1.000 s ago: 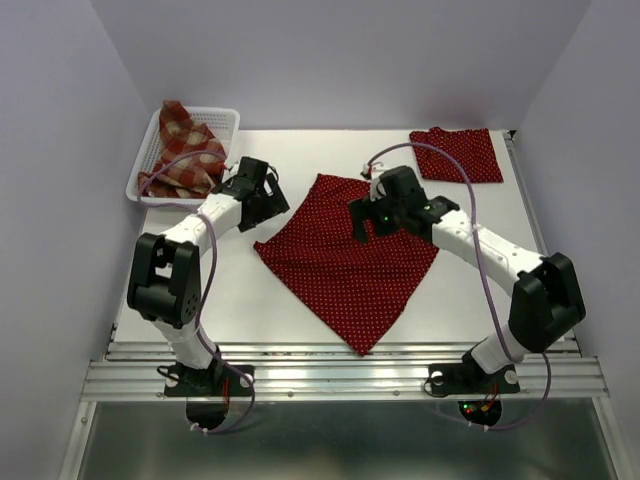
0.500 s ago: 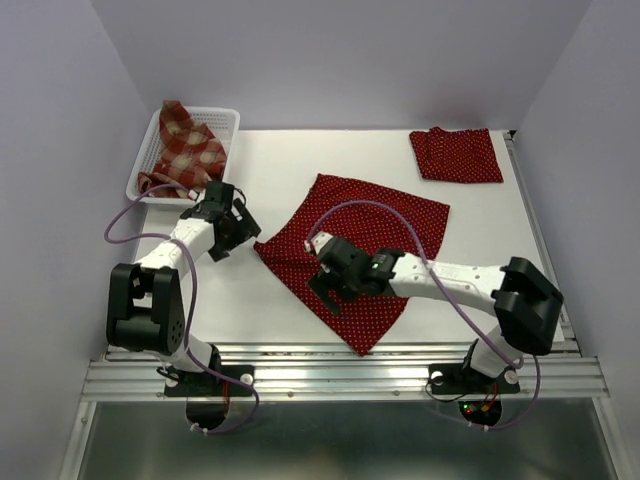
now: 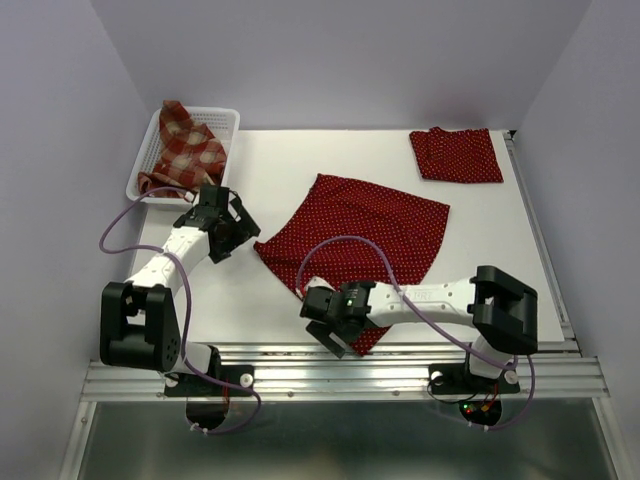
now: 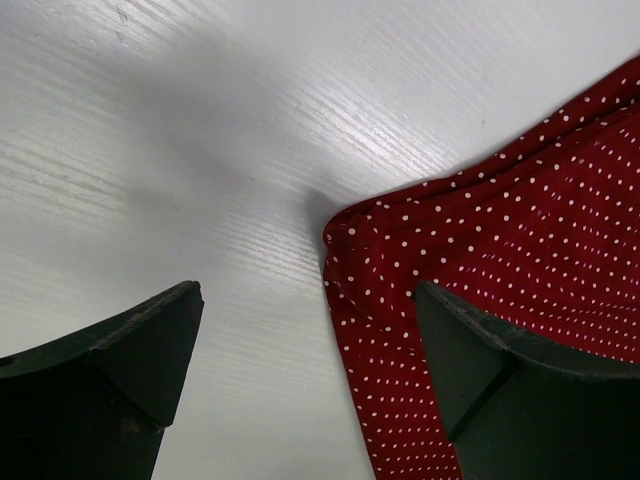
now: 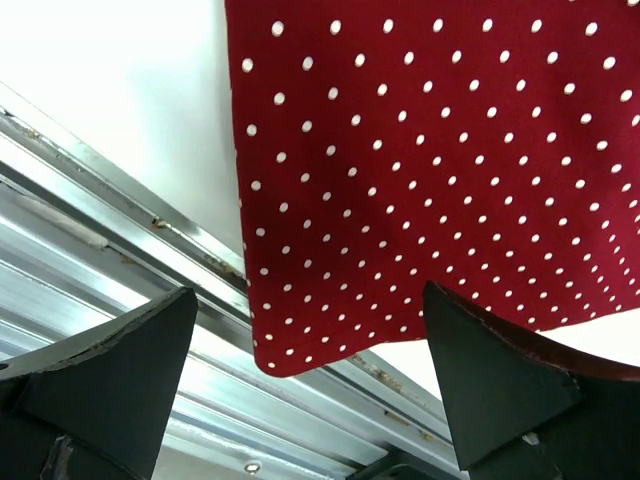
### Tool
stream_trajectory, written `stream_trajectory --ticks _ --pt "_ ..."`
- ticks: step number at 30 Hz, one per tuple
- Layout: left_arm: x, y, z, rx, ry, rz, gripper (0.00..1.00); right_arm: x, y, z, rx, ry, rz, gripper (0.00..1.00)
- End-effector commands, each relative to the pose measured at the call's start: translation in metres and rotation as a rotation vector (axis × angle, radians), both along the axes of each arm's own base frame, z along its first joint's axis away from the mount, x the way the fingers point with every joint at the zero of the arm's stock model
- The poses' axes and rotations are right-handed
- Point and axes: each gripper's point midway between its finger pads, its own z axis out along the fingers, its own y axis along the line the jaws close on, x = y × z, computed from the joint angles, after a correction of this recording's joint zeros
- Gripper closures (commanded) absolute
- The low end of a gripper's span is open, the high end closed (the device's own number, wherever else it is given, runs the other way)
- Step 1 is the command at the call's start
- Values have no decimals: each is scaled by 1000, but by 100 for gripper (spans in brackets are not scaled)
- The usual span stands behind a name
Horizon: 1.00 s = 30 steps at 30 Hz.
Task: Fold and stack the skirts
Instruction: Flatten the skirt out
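Observation:
The skirt's near corner [image 3: 363,349] [image 5: 279,350] hangs over the aluminium bar, below the open fingers of my right gripper, so next I need to lower my right gripper slightly back onto that corner.
A dark red polka-dot skirt [image 3: 370,235] lies spread flat mid-table. My left gripper [image 3: 235,232] hovers open at its left corner; in the left wrist view that corner [image 4: 345,235] lies between the open fingers of the left gripper [image 4: 305,300]. My right gripper [image 3: 340,330] is open over the skirt's near corner, low by the table's front edge. In the right wrist view the skirt's near corner [image 5: 275,360] overhangs the rail, between the spread fingers of the right gripper [image 5: 310,300]. A second polka-dot skirt [image 3: 456,155] lies folded at the back right. The plaid skirt [image 3: 185,150] sits crumpled in the basket.
The white mesh basket [image 3: 232,115] stands at the back left corner of the white table [image 3: 250,300]. An aluminium rail [image 3: 340,375] runs along the front edge, also visible as the rail [image 5: 120,170] in the right wrist view. Purple walls close in on three sides.
My right arm swung from the skirt's far middle down to its near corner. My left gripper drew back and left to the skirt's left corner. The skirts have not moved.

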Motion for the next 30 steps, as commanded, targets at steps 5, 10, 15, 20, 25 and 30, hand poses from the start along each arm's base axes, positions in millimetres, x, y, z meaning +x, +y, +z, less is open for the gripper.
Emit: stream_trajectory --ticks 5,10,15,20,25,30 --pt "2 2 9 0 -36 -7 1 -17 -6 -7 -87 -72 -22 13" --pt "3 -13 4 -64 -18 -52 1 -21 -14 -18 -152 -68 -69 44" --pt "2 -14 2 -79 -17 -43 1 -20 -30 -22 -201 -92 -120 78" --pt "-4 -18 -1 -100 -10 -54 1 -17 -26 11 -165 -109 -137 98" --pt "-14 -23 -7 -128 4 -63 1 -22 -47 68 -80 -75 -197 99" --pt "-26 -41 -4 -161 -14 -110 1 -49 -45 66 34 70 -132 99"
